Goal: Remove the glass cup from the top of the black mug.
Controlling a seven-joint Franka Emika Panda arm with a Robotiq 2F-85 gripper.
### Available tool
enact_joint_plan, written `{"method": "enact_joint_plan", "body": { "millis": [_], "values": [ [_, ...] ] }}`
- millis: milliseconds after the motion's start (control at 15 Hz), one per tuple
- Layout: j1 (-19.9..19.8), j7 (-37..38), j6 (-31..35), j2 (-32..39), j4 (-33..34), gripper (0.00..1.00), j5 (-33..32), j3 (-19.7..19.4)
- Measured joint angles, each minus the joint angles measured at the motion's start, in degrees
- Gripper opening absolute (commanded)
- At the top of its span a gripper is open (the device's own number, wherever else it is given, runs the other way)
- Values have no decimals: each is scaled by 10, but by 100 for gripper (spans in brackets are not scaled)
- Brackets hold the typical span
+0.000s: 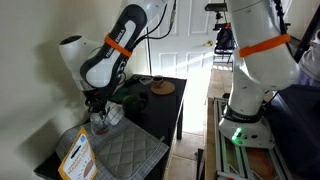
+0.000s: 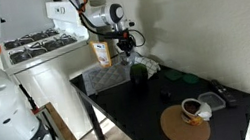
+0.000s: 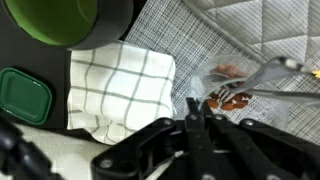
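Observation:
I need to open my gripper over the grey mat (image 3: 260,30) next to let go of the glass cup's rim and then rise clear of it, since the black mug stands apart.
The glass cup (image 3: 255,82) is clear and hard to make out. It hangs or rests over the grey woven mat (image 3: 260,30) and also shows under the hand in an exterior view (image 1: 100,123). My gripper (image 3: 195,110) has its fingers pressed close together, apparently on the cup's near wall. It shows in both exterior views (image 1: 100,105) (image 2: 128,49). The black mug (image 3: 60,20), green inside, stands apart at the upper left of the wrist view, beside the checked cloth (image 3: 120,85). It also shows in both exterior views (image 2: 138,73) (image 1: 136,107).
A green lid (image 3: 25,95) lies next to the cloth. A round wooden disc (image 2: 176,133) (image 1: 162,87) with a small cup on it sits at the table's other end. An orange packet (image 1: 75,155) stands by the mat. A stove (image 2: 35,44) adjoins the table.

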Motion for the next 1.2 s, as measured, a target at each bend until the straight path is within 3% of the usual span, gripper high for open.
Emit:
{"method": "enact_joint_plan", "body": {
  "millis": [333,400,533,1000,1133,1200],
  "values": [
    [12,31,-13,12,10,1,-12,-11],
    [13,34,-13,16,10,30,-13,-13],
    [13,38,-13,22,10,37,-13,-15],
    [15,44,-20,-24,-1,91,-13,-14],
    [13,43,-21,-64,-21,100,-13,-14],
    [9,38,-21,-88,-34,87,-12,-13]
  ]
}}
